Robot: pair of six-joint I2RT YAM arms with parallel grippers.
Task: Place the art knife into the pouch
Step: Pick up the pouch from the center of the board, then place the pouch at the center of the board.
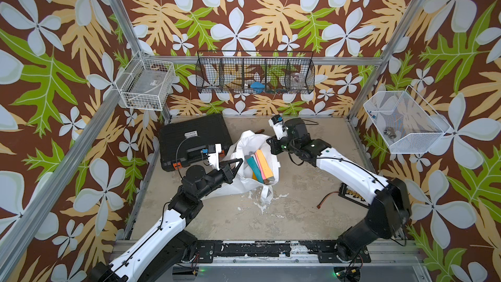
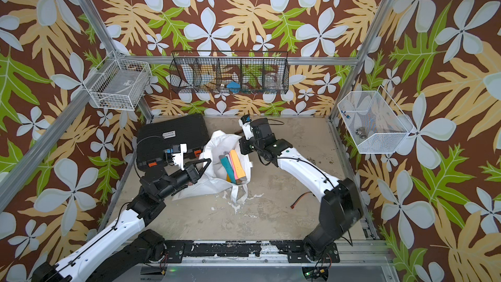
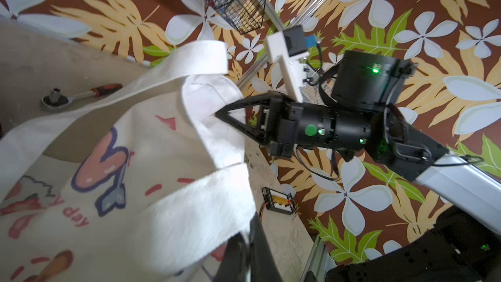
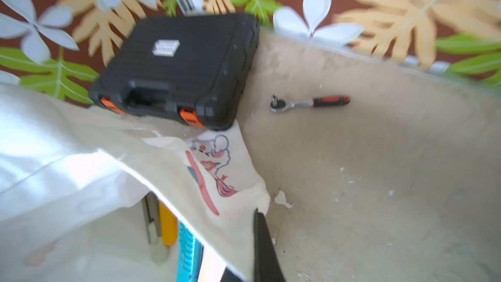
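Observation:
The yellow-and-grey cutter (image 4: 168,221) is already inside the pouch, so the robot's right gripper will next pull the opposite rim away from the black tool case and let go of it there.
The pouch (image 1: 230,188) (image 2: 206,185), a white tote with cartoon prints (image 3: 103,158) (image 4: 206,166), sits mid-table with its mouth held wide. My left gripper (image 1: 240,162) (image 2: 208,161) (image 3: 248,242) is shut on its rim on the left. My right gripper (image 1: 271,142) (image 2: 242,145) (image 3: 217,115) (image 4: 252,256) is shut on the opposite rim. Inside the pouch lie flat teal (image 1: 253,168), pink and orange (image 1: 264,164) items. Beside them lies a yellow-and-grey cutter (image 4: 168,221) that looks like the art knife.
A black tool case (image 1: 195,139) (image 4: 176,71) touches the pouch at the back left. A ratchet wrench (image 4: 309,102) (image 3: 78,94) lies behind the pouch. A small black tray (image 1: 352,195) and a loose cable (image 1: 328,199) lie at the right. Wire baskets (image 1: 254,74) hang on the walls.

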